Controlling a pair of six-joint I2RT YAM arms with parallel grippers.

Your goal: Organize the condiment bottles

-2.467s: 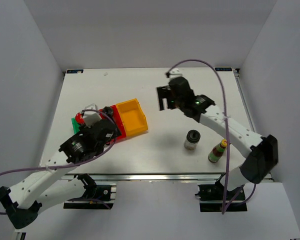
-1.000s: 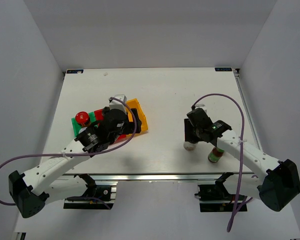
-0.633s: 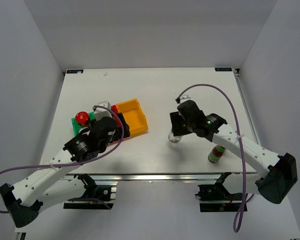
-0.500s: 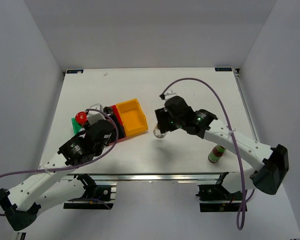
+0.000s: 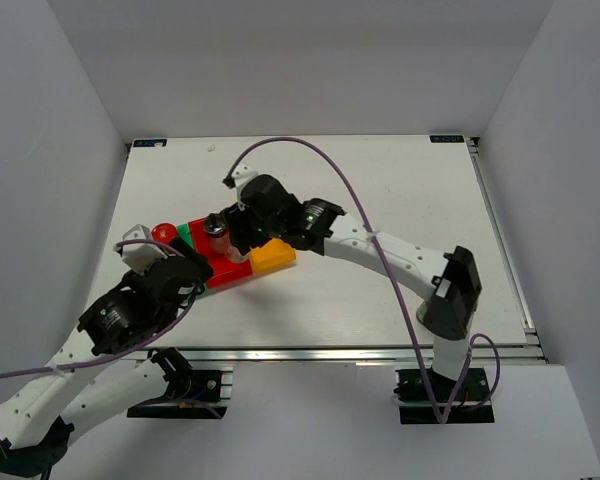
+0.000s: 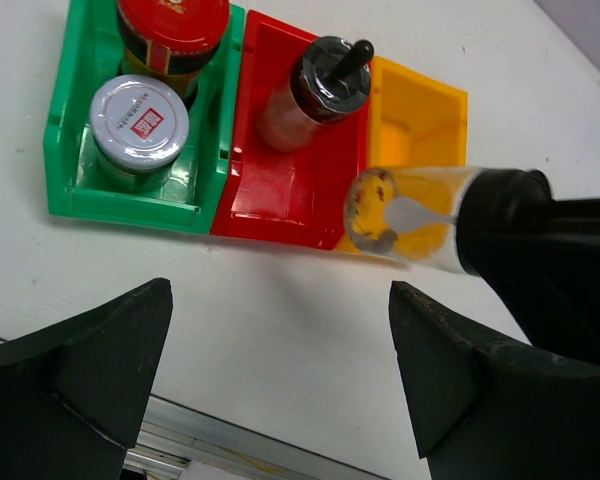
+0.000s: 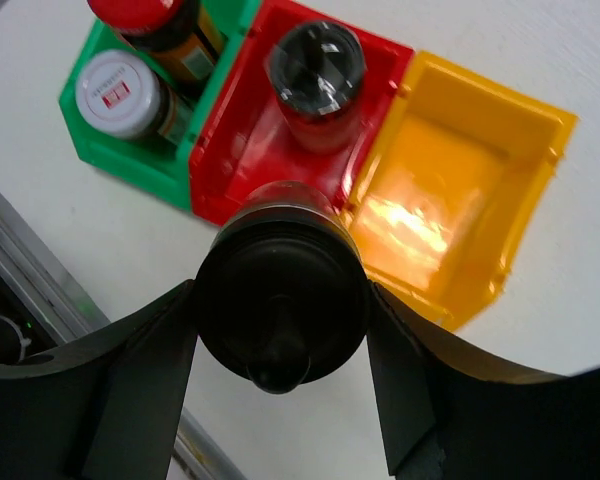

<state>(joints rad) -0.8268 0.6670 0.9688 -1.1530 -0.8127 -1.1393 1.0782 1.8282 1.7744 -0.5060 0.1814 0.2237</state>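
Note:
My right gripper is holding the jar and will lower it, toward the left in the top view, into the red bin's near end (image 5: 224, 270) (image 7: 244, 174), which is empty, and let go.
My right gripper (image 7: 280, 300) is shut on a clear jar with a black lid (image 7: 280, 310), which sits between both fingers. In the left wrist view this jar (image 6: 410, 215) hangs over the near end of the bins, where the red bin (image 6: 280, 190) meets the yellow bin (image 6: 425, 110). A second black-lidded jar (image 6: 315, 90) stands in the red bin. The green bin (image 6: 65, 140) holds a red-lidded jar (image 6: 170, 30) and a silver-lidded jar (image 6: 140, 120). My left gripper (image 6: 280, 380) is open over bare table, nearer than the bins.
The three bins (image 5: 225, 268) sit side by side left of the table's middle. The right arm (image 5: 380, 250) reaches across the table to them. The table's metal front rail (image 6: 210, 455) lies just under my left gripper.
The right arm has carried the black-lidded jar from the right side of the table leftward to the bins. The left arm has drawn back from the bins toward the near left edge.

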